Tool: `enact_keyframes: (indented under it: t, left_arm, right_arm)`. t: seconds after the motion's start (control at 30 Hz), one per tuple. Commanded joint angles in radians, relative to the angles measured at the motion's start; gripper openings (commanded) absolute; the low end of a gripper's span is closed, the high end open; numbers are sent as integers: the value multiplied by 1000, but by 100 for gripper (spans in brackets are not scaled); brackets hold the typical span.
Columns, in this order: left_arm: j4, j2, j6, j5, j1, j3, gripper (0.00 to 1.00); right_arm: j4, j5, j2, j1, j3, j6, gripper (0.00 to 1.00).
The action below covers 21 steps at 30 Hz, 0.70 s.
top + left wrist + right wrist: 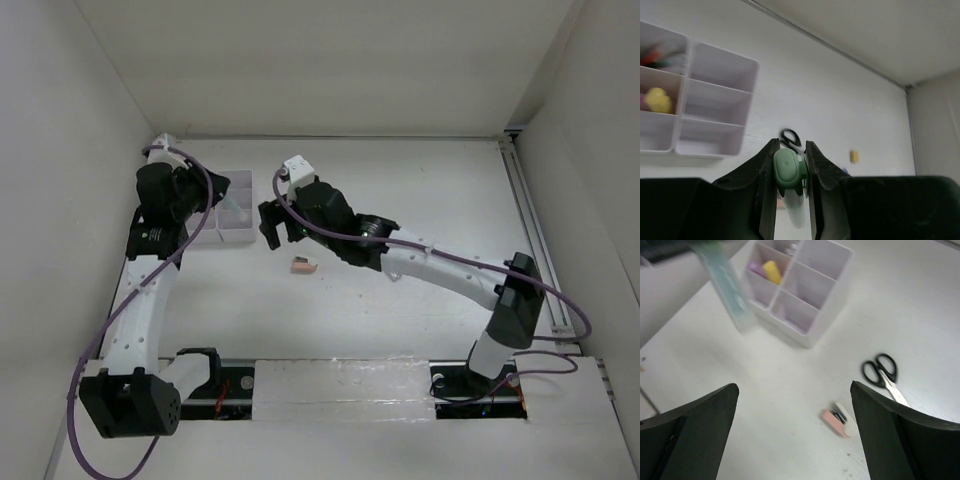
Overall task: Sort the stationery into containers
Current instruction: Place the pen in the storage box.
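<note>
I will next turn my left gripper and bring it down over the part of the tray with the yellow and purple (656,96) highlighters.
My left gripper (791,145) is shut on a green highlighter (788,171), held above the table next to the white organiser tray (715,146). From above, the left gripper (218,203) is at the tray (240,176). In the right wrist view the held green highlighter (725,282) hangs left of the tray (807,336). A yellow highlighter (771,271) and a purple highlighter (756,267) lie in one compartment. Red-tipped pens (652,57) lie in another. My right gripper (794,387) is open and empty above the pink-white eraser (840,421). Black-handled scissors (882,372) lie beside the eraser.
The eraser (302,266) lies just below the right gripper (278,232) in the top view; the scissors are hidden under that arm. White walls enclose the table on three sides. A metal rail (530,230) runs along the right edge.
</note>
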Motion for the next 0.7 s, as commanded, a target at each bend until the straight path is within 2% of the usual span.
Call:
enact_keyframes:
  t: [0.0, 0.03, 0.07, 0.1, 0.13, 0.17, 0.2, 0.27, 0.3, 0.43, 0.57, 0.67]
  left_arm:
    - [3, 5, -91, -391, 5, 75, 0]
    - [3, 22, -91, -445, 5, 95, 0]
    - [-8, 43, -107, -565, 5, 111, 0]
    - [-22, 100, -141, -624, 5, 129, 0]
    - [-35, 127, -141, -672, 5, 167, 0]
    - [-36, 154, -154, -709, 5, 181, 0]
    - [-45, 198, -175, -776, 5, 203, 0]
    - [-34, 236, -166, -824, 5, 224, 0]
    - [-34, 255, -166, -867, 5, 235, 0]
    - [-23, 347, -166, -974, 14, 255, 0]
    - [39, 404, -125, -999, 14, 235, 0]
    - [30, 441, -124, -1019, 14, 270, 0]
  right_arm:
    - [92, 235, -177, -5, -152, 18, 100]
    - [92, 264, -178, -5, -192, 18, 100]
    - [112, 289, -263, -5, -236, 27, 100]
    - [161, 247, -317, 4, -291, 27, 100]
    - [191, 234, -374, 5, -351, 27, 100]
    - [221, 234, -496, 5, -473, 61, 100]
    - [280, 225, -558, 5, -532, 61, 100]
    - [327, 196, -670, -5, -646, 52, 100]
    - [318, 186, -740, -5, -646, 52, 100]
    - [123, 143, -790, 6, -600, 52, 92]
    - [123, 95, -859, 52, -623, 52, 97]
    - [123, 71, -902, 61, -655, 52, 97]
